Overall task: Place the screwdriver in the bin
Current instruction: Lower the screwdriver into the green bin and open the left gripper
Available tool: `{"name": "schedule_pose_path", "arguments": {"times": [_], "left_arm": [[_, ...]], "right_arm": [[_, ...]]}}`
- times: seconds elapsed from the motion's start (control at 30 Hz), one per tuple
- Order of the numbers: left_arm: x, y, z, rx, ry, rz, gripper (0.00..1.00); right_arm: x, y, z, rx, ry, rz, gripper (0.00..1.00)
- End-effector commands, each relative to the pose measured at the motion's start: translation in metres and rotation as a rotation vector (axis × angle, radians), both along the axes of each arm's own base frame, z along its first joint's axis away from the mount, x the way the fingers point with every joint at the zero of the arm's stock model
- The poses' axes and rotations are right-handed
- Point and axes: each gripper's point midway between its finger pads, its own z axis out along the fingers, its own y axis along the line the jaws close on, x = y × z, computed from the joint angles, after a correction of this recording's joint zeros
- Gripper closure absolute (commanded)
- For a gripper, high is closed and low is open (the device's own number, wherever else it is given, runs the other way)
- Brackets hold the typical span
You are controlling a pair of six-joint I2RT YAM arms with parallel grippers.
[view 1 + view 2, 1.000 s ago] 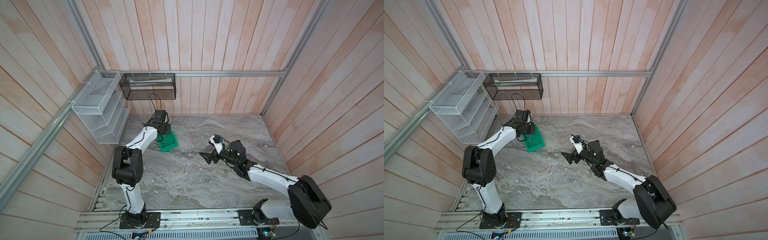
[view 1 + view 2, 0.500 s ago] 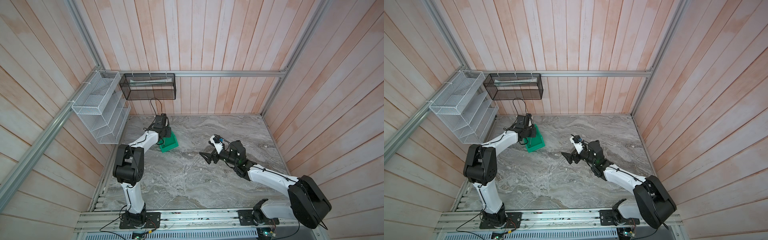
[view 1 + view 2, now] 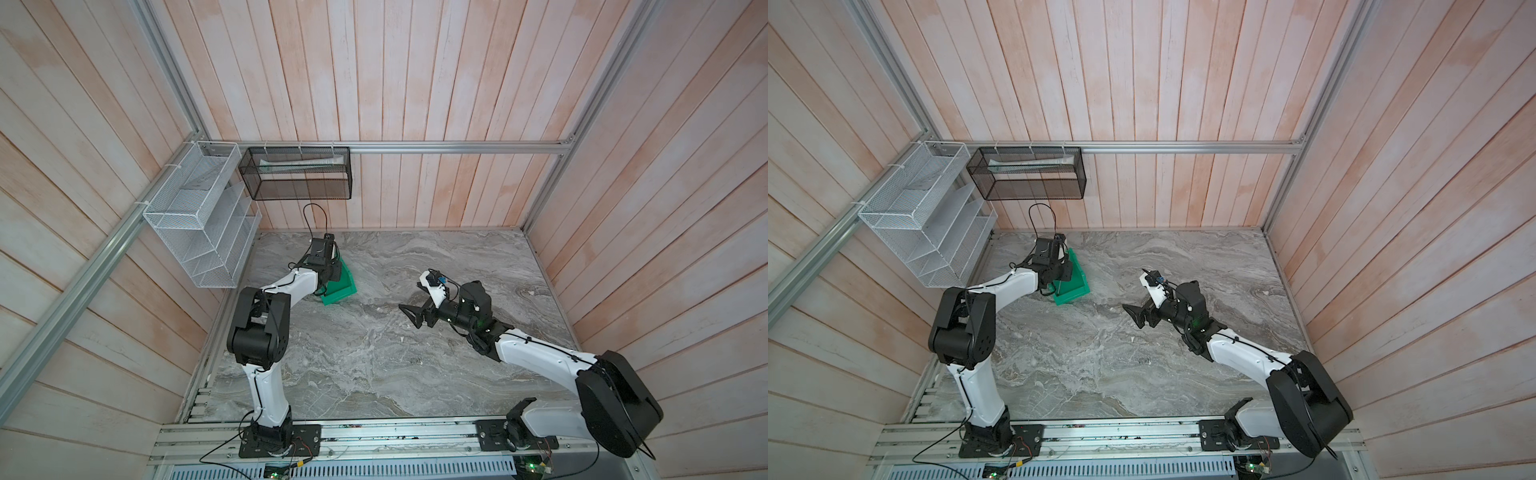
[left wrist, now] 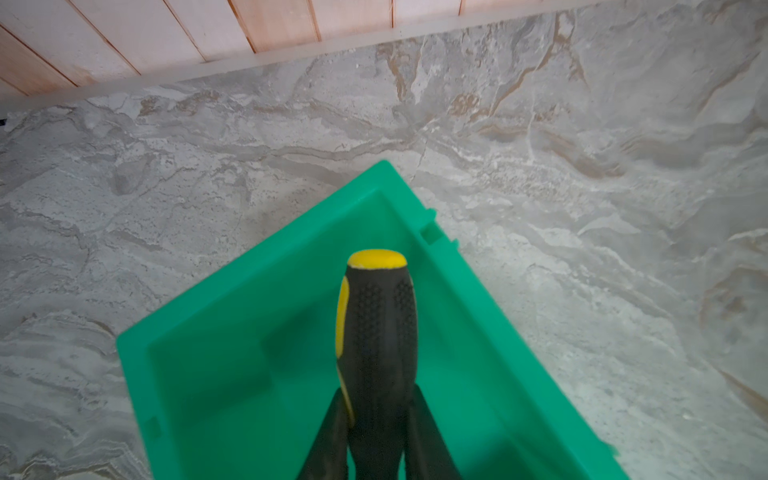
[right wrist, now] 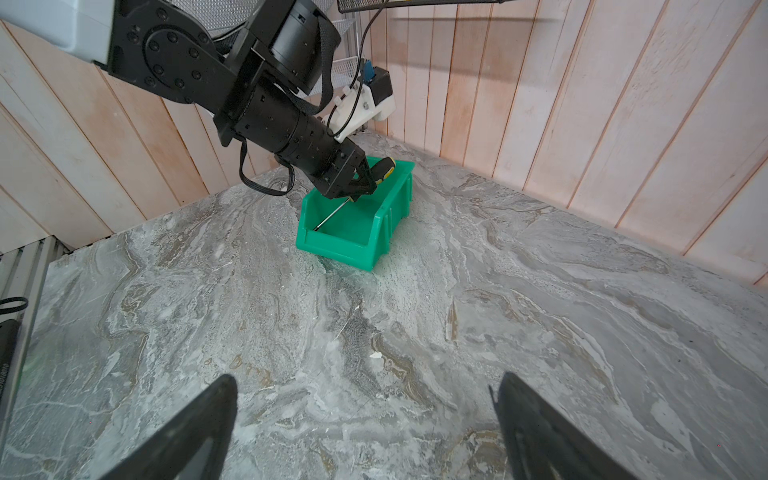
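The left gripper moves down toward the bin's bottom directly below next and releases the screwdriver (image 4: 380, 324) there. The screwdriver's handle still hangs at the height of the bin's rim.
The screwdriver (image 4: 380, 324) has a black and yellow handle, and my left gripper (image 4: 378, 399) is shut on it. It hangs over the green bin (image 4: 232, 332), handle pointing towards the back wall. In the right wrist view the left gripper (image 5: 368, 180) is above the bin (image 5: 353, 237). There the screwdriver's (image 5: 384, 166) thin shaft slants down inside the bin towards its low front lip. In both top views the bin (image 3: 343, 289) (image 3: 1075, 286) sits at the back left, partly hidden by the left wrist. My right gripper (image 3: 411, 316) (image 5: 365, 380) stands open and empty over mid-table.
A white wire rack (image 3: 199, 224) and a black mesh basket (image 3: 299, 174) hang on the walls above the back left corner. The marble table (image 3: 374, 365) is walled by wooden panels on three sides. A metal rail (image 3: 374, 436) runs along the front.
My left gripper has come down and a little nearer over the bin with the screwdriver. The right arm has not moved.
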Motion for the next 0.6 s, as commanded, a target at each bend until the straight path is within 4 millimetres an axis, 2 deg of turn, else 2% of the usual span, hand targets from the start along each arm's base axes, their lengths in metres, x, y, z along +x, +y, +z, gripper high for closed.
{"name": "schedule_pose_path", "arguments": {"times": [0.0, 0.23, 0.47, 0.57], "left_arm": [[0.003, 0.003, 0.005, 0.038, -0.037, -0.017, 0.88], [0.005, 0.001, -0.006, 0.062, -0.007, -0.036, 0.84], [0.003, -0.003, -0.015, 0.063, 0.013, -0.038, 0.69], [0.003, -0.005, -0.014, 0.056, 0.011, -0.041, 0.69]], "right_arm": [[-0.004, 0.005, 0.01, 0.026, -0.012, 0.024, 0.02], [-0.004, 0.003, 0.01, 0.019, -0.014, 0.01, 0.02], [-0.003, 0.003, 0.008, 0.016, -0.012, 0.004, 0.02], [-0.002, 0.002, 0.006, 0.018, -0.004, 0.001, 0.02]]}}
